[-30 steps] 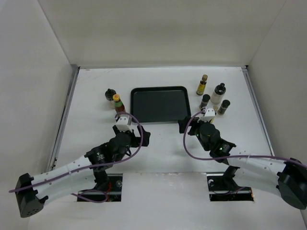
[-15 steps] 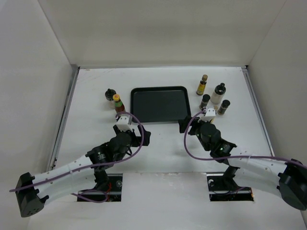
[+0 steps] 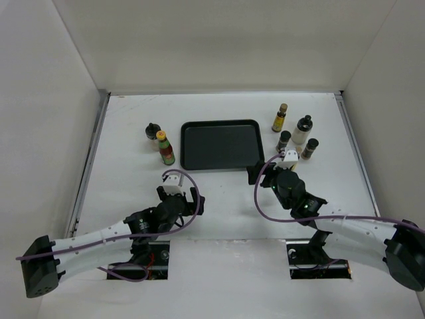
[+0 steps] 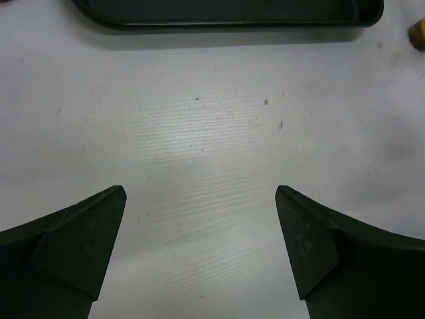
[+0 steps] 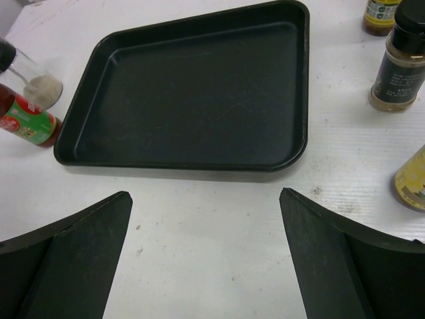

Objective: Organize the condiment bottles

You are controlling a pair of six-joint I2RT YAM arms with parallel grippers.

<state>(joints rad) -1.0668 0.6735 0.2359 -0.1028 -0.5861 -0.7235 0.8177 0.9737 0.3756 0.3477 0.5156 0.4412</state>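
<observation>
The red bottle is still standing outside the black tray. My left gripper will move outward to it next and close its fingers around the yellow cap.
The black tray (image 3: pixel 221 143) lies mid-table. Left of it stand a red bottle with green neck and yellow cap (image 3: pixel 166 149) and a dark-capped whitish jar (image 3: pixel 153 131). Right of it stand a yellow-labelled bottle (image 3: pixel 280 118), a whitish jar (image 3: pixel 303 130) and two brown dark-capped jars (image 3: pixel 284 140) (image 3: pixel 309 148). My left gripper (image 3: pixel 180 194) is open and empty over bare table (image 4: pixel 199 193), short of the tray's near edge (image 4: pixel 226 23). My right gripper (image 3: pixel 265 170) is open and empty (image 5: pixel 205 193), facing the tray (image 5: pixel 302 100). The red bottle (image 5: pixel 26 119) and a brown jar (image 5: pixel 398 66) flank it.
White walls enclose the table on the left, back and right. In the right wrist view a yellow-labelled bottle (image 5: pixel 415 179) stands close to the right finger. A small yellow bit (image 4: pixel 418 33) shows at the left wrist view's right edge.
My left gripper has drawn back toward the near edge, away from the red bottle and the tray. The right arm has barely moved. No bottle has moved.
</observation>
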